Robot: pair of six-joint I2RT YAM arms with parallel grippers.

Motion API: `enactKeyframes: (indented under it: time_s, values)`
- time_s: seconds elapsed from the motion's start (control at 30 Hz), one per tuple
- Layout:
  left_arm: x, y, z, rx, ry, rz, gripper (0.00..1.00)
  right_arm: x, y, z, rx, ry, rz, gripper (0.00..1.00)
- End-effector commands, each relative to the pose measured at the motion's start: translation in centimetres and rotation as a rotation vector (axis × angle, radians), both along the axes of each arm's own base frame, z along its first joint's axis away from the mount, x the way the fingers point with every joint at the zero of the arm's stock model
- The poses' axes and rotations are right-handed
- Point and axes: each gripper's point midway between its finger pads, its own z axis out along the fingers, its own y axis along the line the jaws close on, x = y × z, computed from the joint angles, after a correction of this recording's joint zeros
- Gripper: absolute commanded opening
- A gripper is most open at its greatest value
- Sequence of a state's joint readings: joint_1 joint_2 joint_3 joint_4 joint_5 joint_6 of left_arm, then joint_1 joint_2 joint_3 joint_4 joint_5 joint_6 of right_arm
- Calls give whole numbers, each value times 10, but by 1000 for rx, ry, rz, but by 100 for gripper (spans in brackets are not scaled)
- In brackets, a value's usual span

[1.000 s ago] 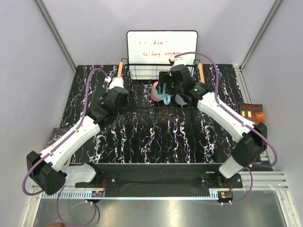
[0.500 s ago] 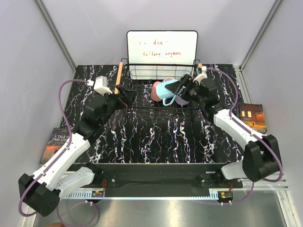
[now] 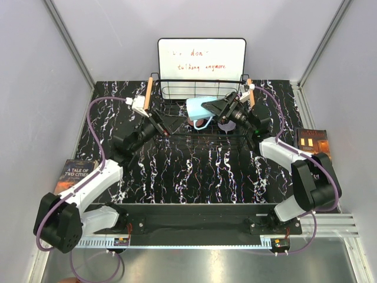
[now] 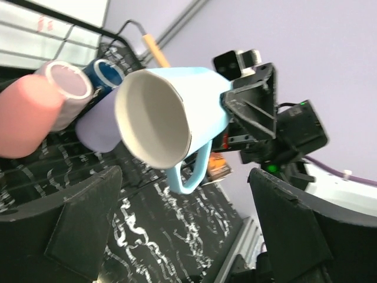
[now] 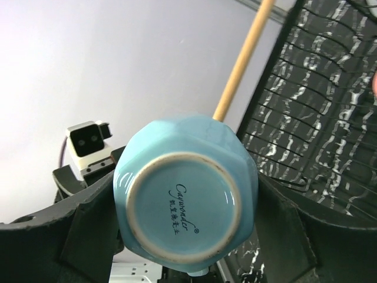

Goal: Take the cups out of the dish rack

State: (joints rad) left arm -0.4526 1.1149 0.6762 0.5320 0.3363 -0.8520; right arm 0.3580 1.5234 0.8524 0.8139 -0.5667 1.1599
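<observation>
Next I will move my left gripper across onto the light blue cup's near rim [image 3: 189,118] [image 4: 187,138] and close there, since that rim lies to its right in the top view.
My right gripper [image 3: 213,109] is shut on the base of the light blue cup [image 3: 198,108] and holds it on its side in the air over the black wire dish rack [image 3: 177,94]. In the right wrist view its fingers [image 5: 288,233] clamp the cup's base [image 5: 184,209]. My left gripper [image 3: 168,125] is open and empty and faces the cup's cream inside [image 4: 154,121]; its fingers [image 4: 82,224] are to the left of the cup and apart from it. The salmon pink cup [image 4: 29,115], a mauve rim [image 4: 69,82], the lavender cup [image 4: 97,130] and the navy cup [image 4: 107,73] lie behind it in the rack.
A white board with writing [image 3: 201,59] stands behind the rack. The rack's wooden handles [image 3: 149,87] [image 3: 250,89] stick up at each side. One book [image 3: 75,174] lies at the left edge of the table and another [image 3: 312,141] at the right.
My right gripper lifted the light blue cup out of the rack and turned its mouth to the left. My left arm reached toward the rack, its open gripper now facing the cup.
</observation>
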Motion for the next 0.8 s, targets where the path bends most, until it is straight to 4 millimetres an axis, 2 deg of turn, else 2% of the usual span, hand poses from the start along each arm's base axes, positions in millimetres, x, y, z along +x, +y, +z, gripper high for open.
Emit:
enactKeyframes:
  time_s: [0.0,0.33,0.43,0.6,0.63,0.77]
  values:
    - [-8,-9,45,-96,-142,-74,93,-19,5,64,113,-200,80,0]
    - [-6,-27,56,-120,-166,-147,85,-29,25,54,90,-195,132,0]
    - [-5,-30,57,-114,-173,-155,79,-33,33,51,84,-192,151,0]
    - [-4,-36,49,-99,-152,-178,62,-40,42,49,93,-193,180,0]
    - [-4,-37,48,-100,-152,-183,55,-40,42,50,96,-193,180,0]
    - [-7,-38,45,-102,-157,-195,40,-42,41,54,98,-208,181,0]
